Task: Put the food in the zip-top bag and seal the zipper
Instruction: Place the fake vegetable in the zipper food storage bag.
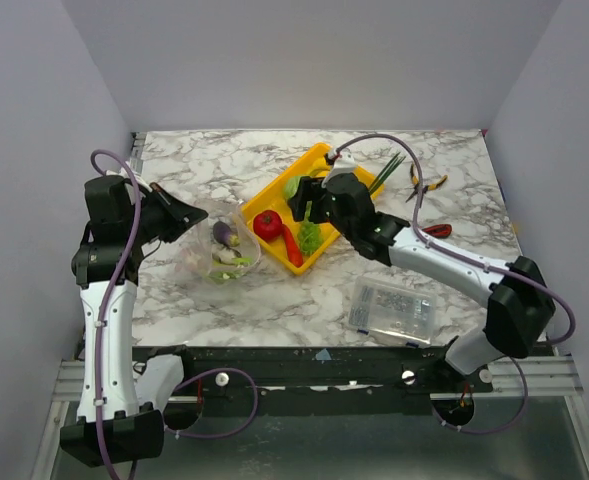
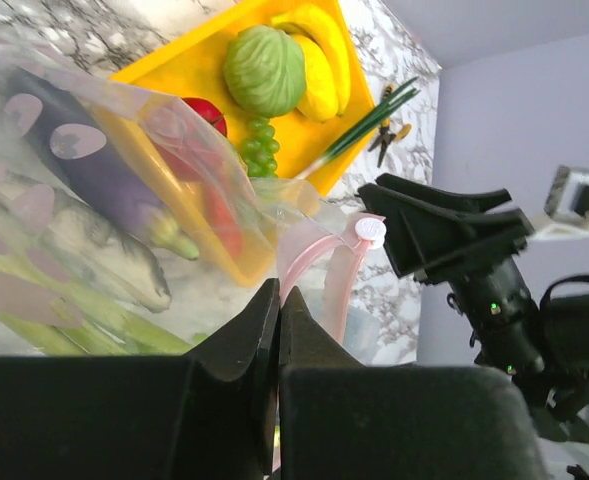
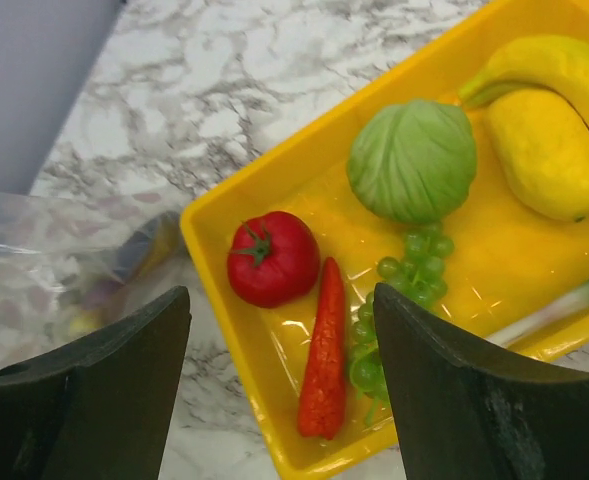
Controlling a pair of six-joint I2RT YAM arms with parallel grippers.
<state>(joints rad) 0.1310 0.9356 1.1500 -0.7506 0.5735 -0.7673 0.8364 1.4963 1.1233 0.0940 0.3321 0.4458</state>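
Observation:
My right gripper will next move down toward the right in its wrist view, onto the stem among the green grapes, because the bunch is narrow and uncovered there.
The clear zip-top bag (image 1: 230, 248) lies left of the yellow tray (image 1: 326, 158). It holds a purple eggplant (image 2: 99, 170), a grey fish (image 2: 124, 260) and green pieces. My left gripper (image 1: 200, 215) is shut on the bag's pink zipper strip (image 2: 319, 270) at the mouth, as the left wrist view (image 2: 279, 296) shows. My right gripper (image 1: 310, 203) is open and empty, hovering over the tray above the red tomato (image 3: 272, 258) and red pepper (image 3: 324, 350). Green grapes (image 3: 406, 272), a green cabbage (image 3: 412, 160), a yellow banana and a yellow oval fruit also lie in the tray.
A leek (image 1: 386, 172) lies at the tray's far right edge. Yellow-handled pliers (image 1: 426, 183) and a red utility knife (image 1: 436, 230) lie to the right. A rigid clear box of parts (image 1: 392, 307) sits near the front right.

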